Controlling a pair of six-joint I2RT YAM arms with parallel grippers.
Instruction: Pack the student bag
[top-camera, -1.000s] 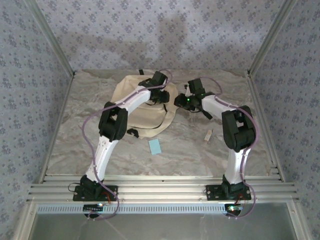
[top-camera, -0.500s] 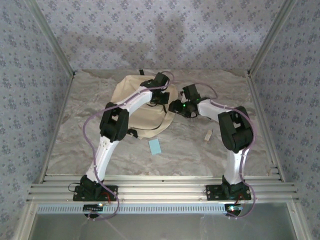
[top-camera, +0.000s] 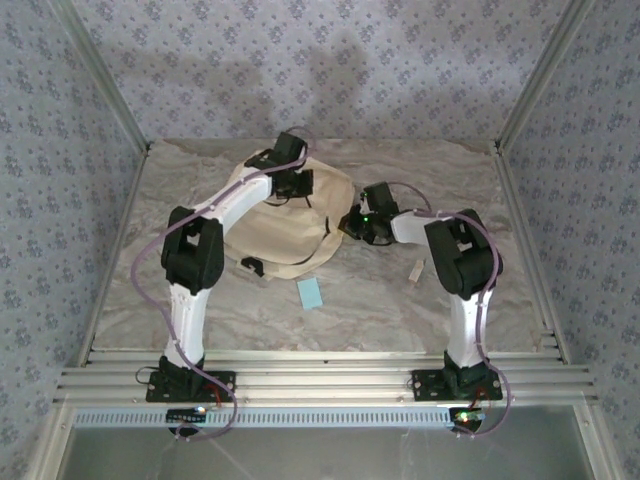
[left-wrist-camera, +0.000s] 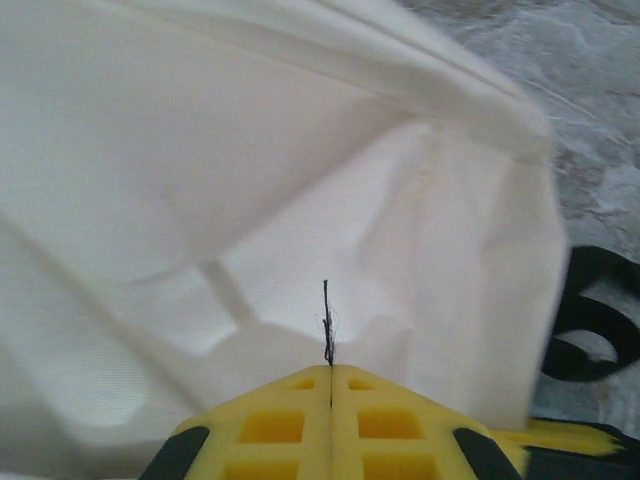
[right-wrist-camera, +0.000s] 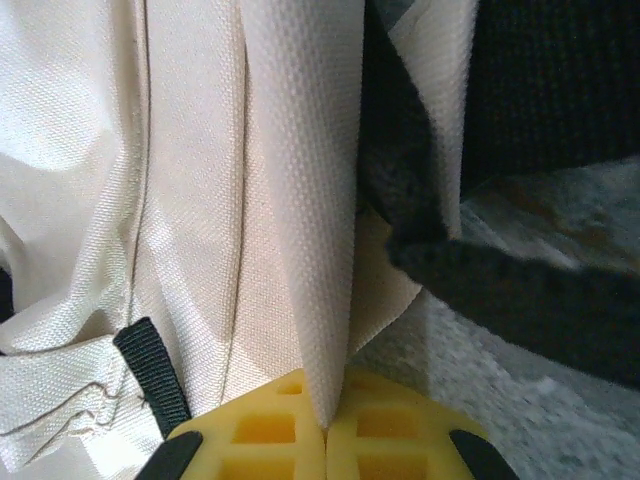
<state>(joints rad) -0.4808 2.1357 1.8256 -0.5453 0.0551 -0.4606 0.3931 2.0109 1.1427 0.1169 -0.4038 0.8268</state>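
Note:
My left gripper lowers toward the cream fabric next and releases the cord, because the thin black cord sticks up between my shut fingers over the bag (top-camera: 282, 235).
The student bag (top-camera: 282, 235) is a cream fabric backpack lying flat at the back middle of the table. My left gripper (top-camera: 294, 188) is over the bag's far top part. In the left wrist view its yellow fingertips (left-wrist-camera: 290, 395) meet, shut on a thin black cord (left-wrist-camera: 328, 320) that sticks up against the cream fabric (left-wrist-camera: 200, 150). My right gripper (top-camera: 351, 222) is at the bag's right edge. In the right wrist view its jaws (right-wrist-camera: 325, 425) are shut on a fold of the cream fabric (right-wrist-camera: 305, 200), beside a black strap (right-wrist-camera: 540, 290).
A light blue card (top-camera: 311, 293) lies on the marble-patterned table in front of the bag. A small pale object (top-camera: 418, 270) lies to the right, near the right arm. A black buckle strap (top-camera: 252, 266) pokes out at the bag's near edge. Patterned walls enclose the table.
The left arm swung left and back across the bag, its gripper closing. The right gripper moved left to the bag's edge and closed on the fabric.

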